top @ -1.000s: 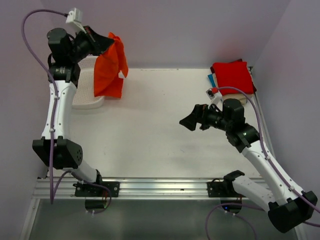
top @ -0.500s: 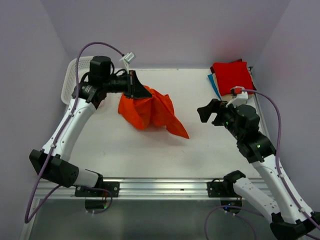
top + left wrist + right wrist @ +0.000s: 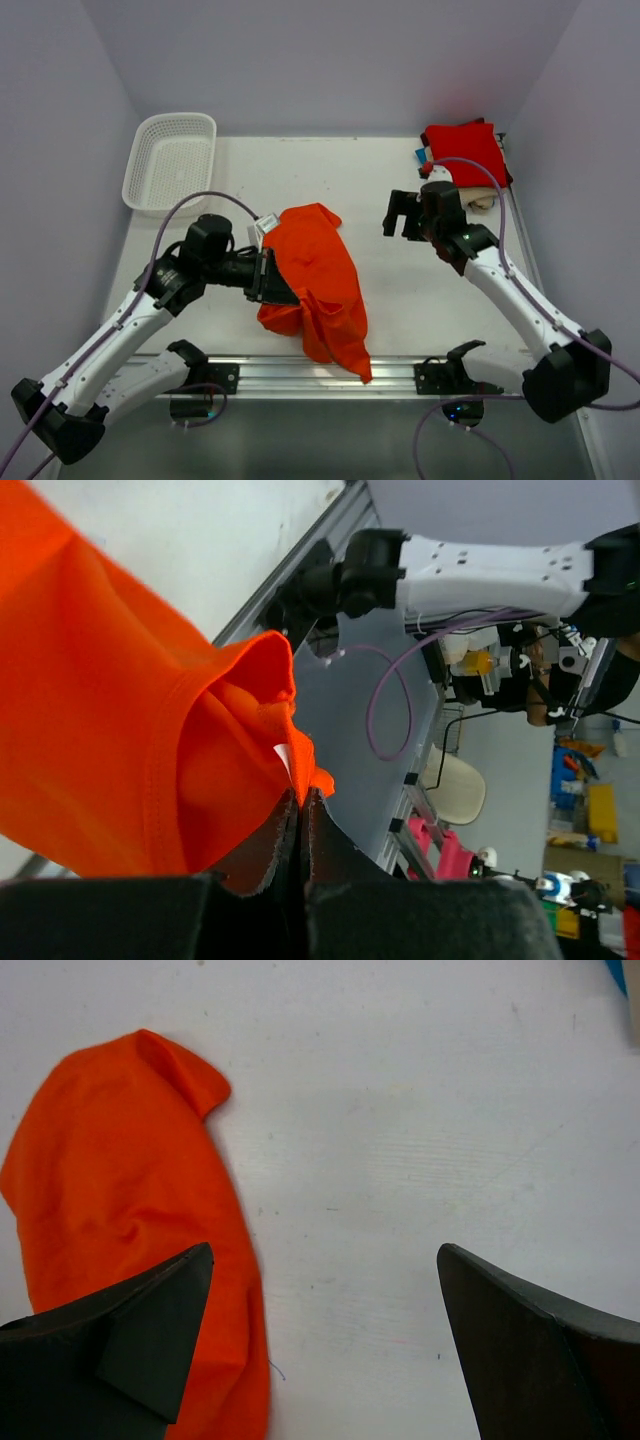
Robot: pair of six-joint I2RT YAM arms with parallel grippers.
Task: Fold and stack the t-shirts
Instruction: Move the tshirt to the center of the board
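Observation:
My right gripper goes left in the top view and down to close on the orange t-shirt's far corner [image 3: 328, 214] [image 3: 193, 1078] next, since it sticks out uncovered.
The bright orange t-shirt [image 3: 318, 268] lies crumpled lengthwise on the table, and its lower end hangs over the front rail. My left gripper [image 3: 282, 288] is shut on a bunched edge of it near the front; the left wrist view shows the closed jaws [image 3: 300, 798] pinching the orange cloth [image 3: 120, 730]. My right gripper [image 3: 401, 214] is open and empty above bare table, to the right of the shirt. The shirt [image 3: 110, 1200] shows at the left of the right wrist view, with the gripper [image 3: 325, 1310] over the white surface beside it. A folded red t-shirt [image 3: 465, 150] tops the back-right stack, over blue [image 3: 422, 158] and beige [image 3: 486, 201].
A white plastic mesh basket [image 3: 170, 160] stands at the back left corner. The aluminium rail [image 3: 320, 375] runs along the table's front edge. Lilac walls close in the left, back and right sides.
My left arm swung from the back left by the basket down to the front, carrying the orange t-shirt onto the table. My right arm moved back and turned its gripper downward.

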